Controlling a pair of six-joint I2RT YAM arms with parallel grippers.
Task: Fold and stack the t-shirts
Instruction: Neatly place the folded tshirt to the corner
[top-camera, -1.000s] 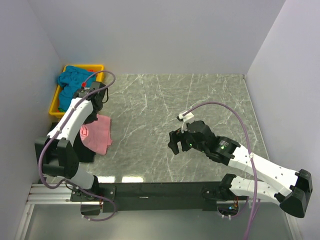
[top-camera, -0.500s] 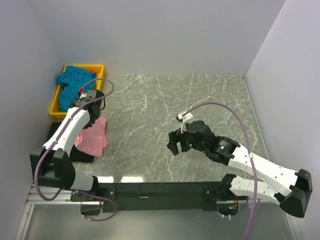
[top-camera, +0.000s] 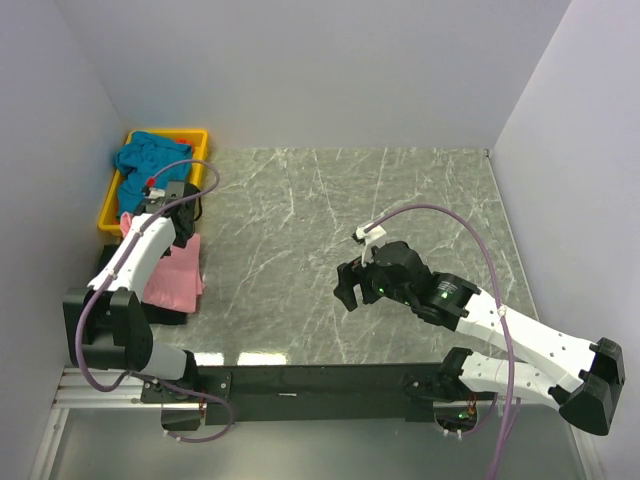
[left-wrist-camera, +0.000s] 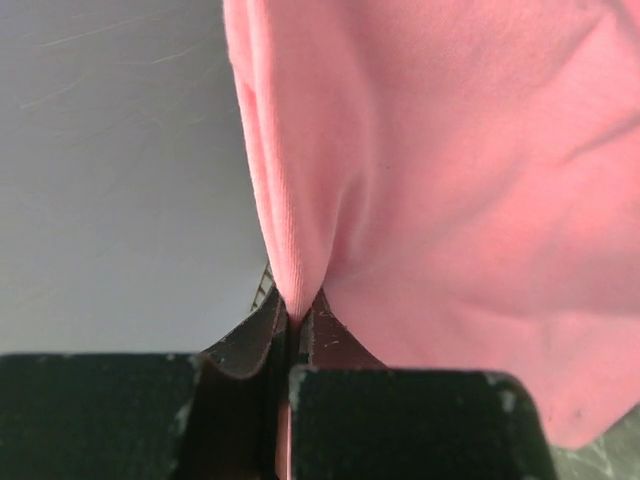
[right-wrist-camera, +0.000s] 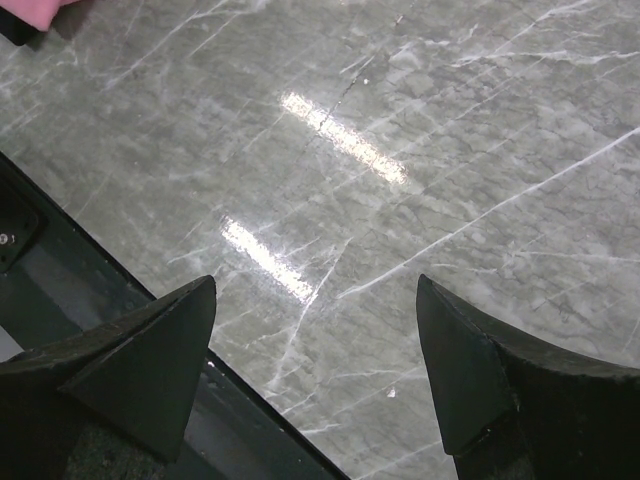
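Observation:
The salmon pink t-shirt's edge should next go down with my left gripper toward the side where the folded black t-shirt (top-camera: 108, 257) still shows bare, and be let go there.
My left gripper (top-camera: 172, 200) is shut on the pink t-shirt (top-camera: 172, 275), which hangs from it over the table's left edge. In the left wrist view the pink t-shirt (left-wrist-camera: 430, 170) is pinched between my closed fingers (left-wrist-camera: 250, 345). A teal blue t-shirt (top-camera: 145, 158) lies bunched in the yellow tray (top-camera: 110, 208) at the far left, with a bit of red cloth (top-camera: 157, 181) beside it. My right gripper (top-camera: 352, 285) is open and empty above the bare marble; its fingers (right-wrist-camera: 150, 350) stand wide apart. A corner of pink (right-wrist-camera: 35, 10) shows in the right wrist view.
The grey marble table (top-camera: 400, 220) spreads to the right of the tray. White walls close in the left, back and right sides. A black rail (top-camera: 320, 380) runs along the near edge, also in the right wrist view (right-wrist-camera: 90, 310).
My left gripper has moved left and slightly to the front, carrying the pink t-shirt with it; the shirt now hangs closer to the table's left edge. The right arm has barely moved.

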